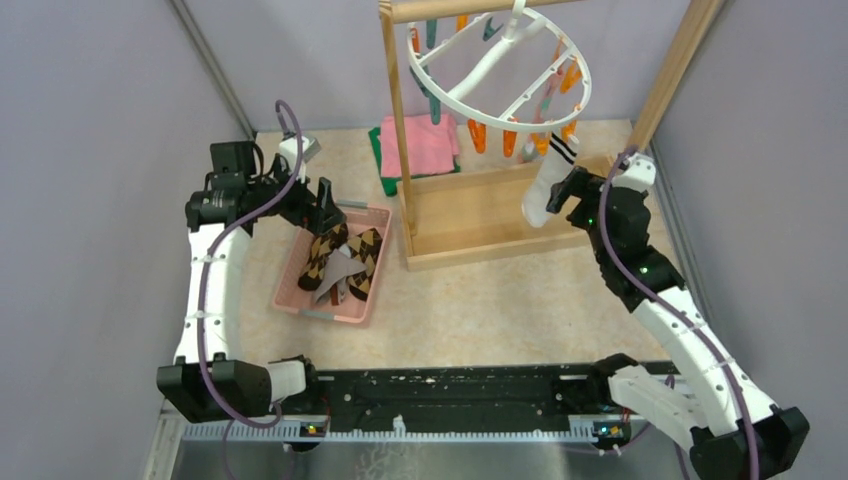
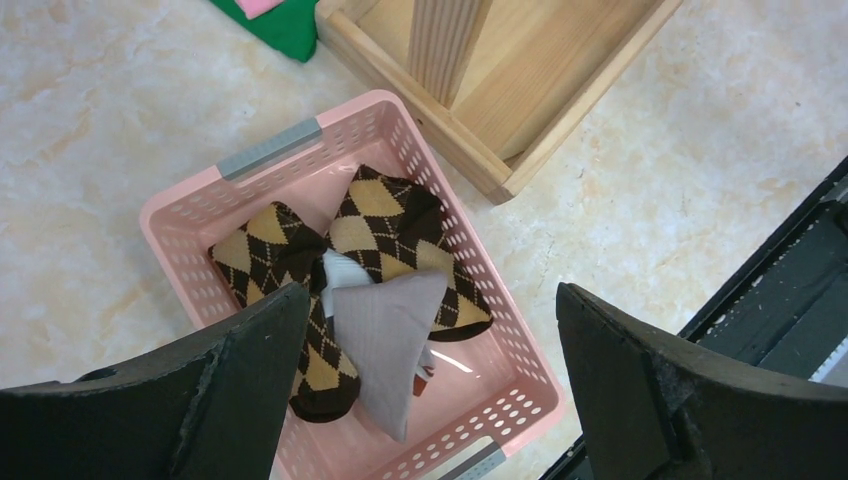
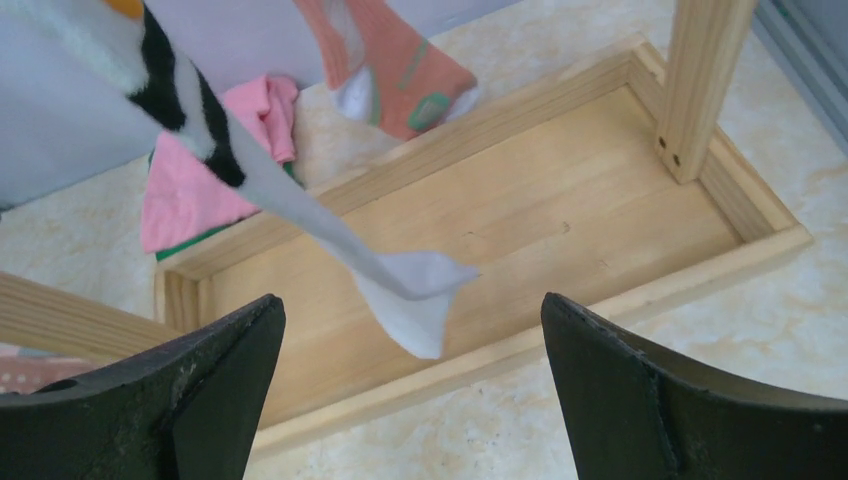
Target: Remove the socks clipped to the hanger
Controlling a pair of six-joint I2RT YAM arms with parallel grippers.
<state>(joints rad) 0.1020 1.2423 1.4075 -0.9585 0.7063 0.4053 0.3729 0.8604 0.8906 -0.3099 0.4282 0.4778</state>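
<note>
My right gripper tilts up and shifts left in the top view onto the white sock's edge below the dark stripes next, because the cloth hangs free there.
The white ring hanger [image 1: 500, 70] with orange and teal clips hangs from the wooden rack. A white sock with a dark-striped cuff [image 1: 545, 180] dangles from a clip. Its toe [image 3: 415, 290] hangs between the fingers of my right gripper [image 3: 410, 300], which is open and does not touch it. A salmon sock [image 3: 400, 80] hangs farther back. My left gripper [image 2: 430, 290] is open and empty above the pink basket [image 2: 270, 148]. Brown-and-tan argyle socks [image 2: 390, 225] and a grey sock [image 2: 385, 340] lie in the basket.
The wooden rack's tray base [image 1: 480, 215] stands right of the basket [image 1: 330, 312], with posts at both ends. Folded pink and green cloths [image 1: 425, 145] lie behind it. Grey walls close in both sides. A black rail [image 1: 450, 385] runs along the near edge.
</note>
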